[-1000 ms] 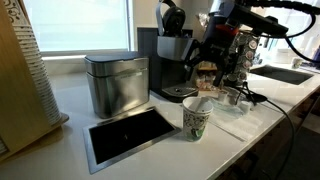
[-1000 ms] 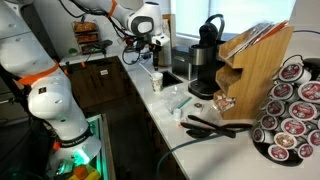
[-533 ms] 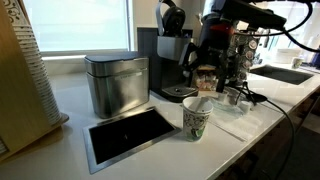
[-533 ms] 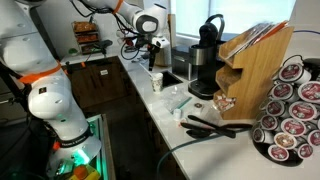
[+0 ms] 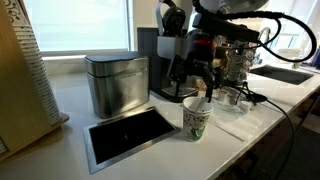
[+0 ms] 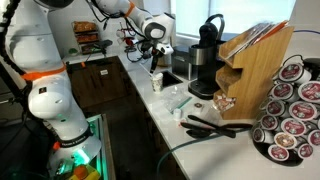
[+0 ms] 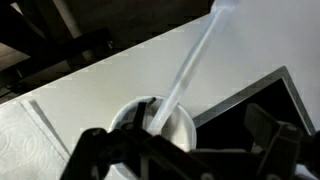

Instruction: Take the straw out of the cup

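Note:
The straw's upper part point(image 7: 196, 58) lies toward the counter's front edge from my gripper. My gripper shifts that way next until its spread fingers are on either side of the straw.
The white paper cup with green print point(image 5: 196, 120) stands near the counter's front edge. It also shows in the other exterior view point(image 6: 157, 82) and from above in the wrist view point(image 7: 160, 128). The pale straw point(image 7: 190, 65) leans inside the cup, its top sticking out over the rim point(image 5: 204, 100). My gripper point(image 5: 201, 82) hangs directly above the cup, also seen in an exterior view point(image 6: 156, 63). In the wrist view its fingers point(image 7: 182, 152) are spread wide and hold nothing. The straw's lower end lies near the left finger.
A metal canister point(image 5: 117, 83) and a black recessed tray point(image 5: 130, 134) lie beside the cup. A black coffee machine point(image 5: 172, 55) stands behind it. A paper towel point(image 5: 228, 108), small cups and a sink point(image 5: 285, 72) are further along. A wooden pod rack point(image 6: 255, 70) stands on the counter.
My gripper has moved from beside the coffee machine to over the cup and has come down closer to the straw. The cup and straw have not moved.

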